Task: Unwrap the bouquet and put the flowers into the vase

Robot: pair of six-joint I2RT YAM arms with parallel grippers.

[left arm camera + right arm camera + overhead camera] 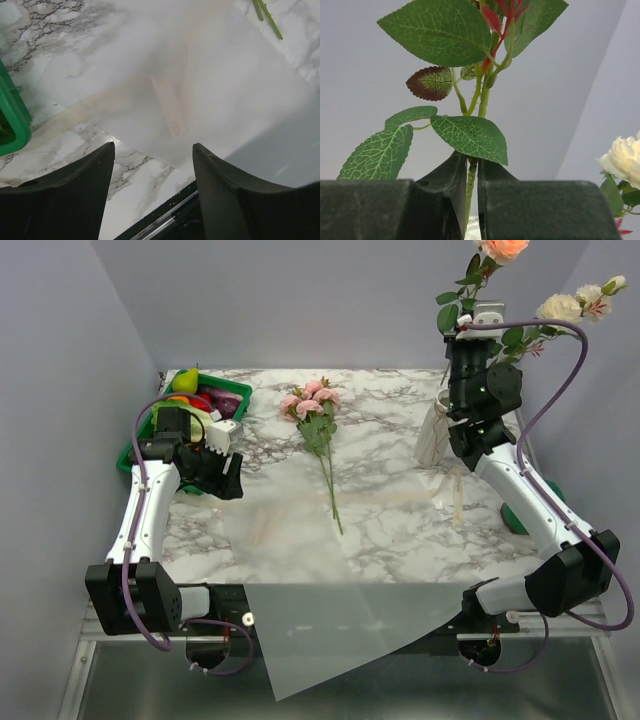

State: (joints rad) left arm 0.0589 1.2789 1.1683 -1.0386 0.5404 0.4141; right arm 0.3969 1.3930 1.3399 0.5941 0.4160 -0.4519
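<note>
The right gripper lowers the peach rose toward the vase's opening point(443, 398) next, then releases the rose's green stem.
My right gripper point(472, 328) is raised at the back right, shut on the thin green stem point(471, 186) of a peach rose point(505, 248). Its leaves point(470, 136) spread just above the fingers. A cream rose point(560, 308) point(624, 162) stands beside it. The cream vase point(433, 435) is below, partly hidden by the arm. A bunch of pink roses point(312, 402) lies on the marble with its stems point(267, 15) pointing toward me. The white paper point(320, 610) point(225, 90) lies unrolled and flat. My left gripper point(218, 455) point(152, 147) hangs open and empty over its edge.
A green tray point(225, 390) point(10, 120) of toy vegetables sits at the back left, close to my left arm. Cream ribbon strips point(455, 495) point(170, 107) lie on the table. A dark green pouch point(515, 517) shows behind my right arm. The paper overhangs the table's near edge.
</note>
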